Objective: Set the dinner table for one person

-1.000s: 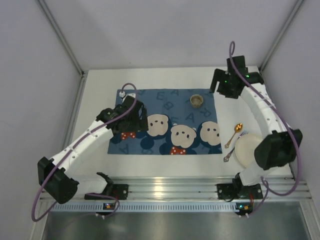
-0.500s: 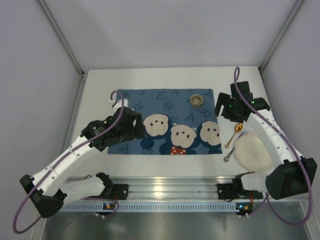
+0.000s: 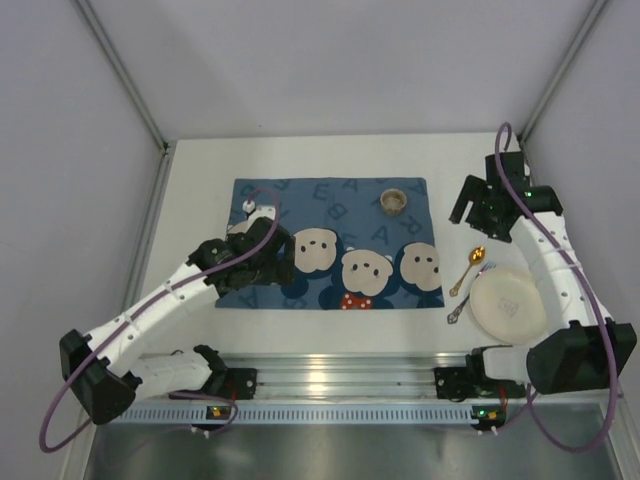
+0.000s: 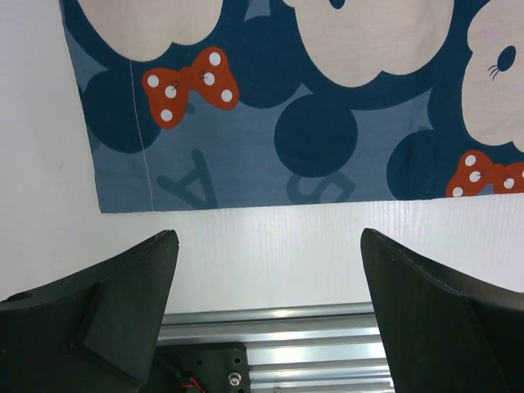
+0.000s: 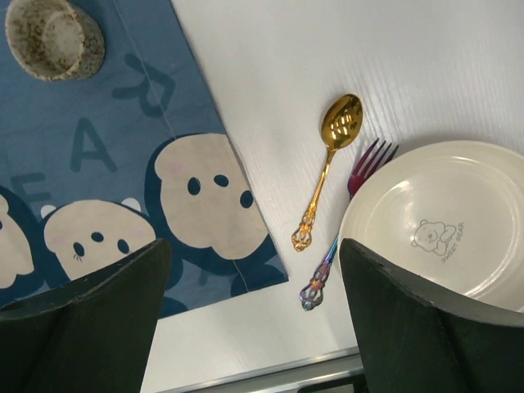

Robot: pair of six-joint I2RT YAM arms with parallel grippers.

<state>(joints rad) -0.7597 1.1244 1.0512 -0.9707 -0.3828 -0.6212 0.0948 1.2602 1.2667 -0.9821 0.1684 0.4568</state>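
Note:
My right gripper moves down and back onto the plate's fork-side rim (image 3: 476,285) (image 5: 350,214) next, below it and nearer my base, because the plate overlaps the fork.
The white dinner table (image 3: 195,185) carries a dark blue cartoon-mouse placemat (image 3: 340,215) in the middle. A small speckled cup (image 3: 394,201) stands on the mat's far right part. A gold spoon (image 3: 468,268), an iridescent fork (image 3: 462,305) and a cream plate (image 3: 508,302) lie right of the mat; the plate covers part of the fork. My left gripper (image 3: 258,264) is open and empty above the mat's near left corner (image 4: 123,188). My right gripper (image 3: 487,207) is open and empty above the table beyond the spoon (image 5: 327,168), the fork (image 5: 314,291) and the plate (image 5: 442,221).
An aluminium rail (image 3: 330,375) with both arm bases runs along the table's near edge. Grey enclosure walls and slanted frame posts (image 3: 125,75) close in the left, back and right sides. The cup also shows in the right wrist view (image 5: 53,37).
My right gripper has swung from the back of the table toward the near right, over the spoon area. My left gripper has drawn back toward the mat's near left corner.

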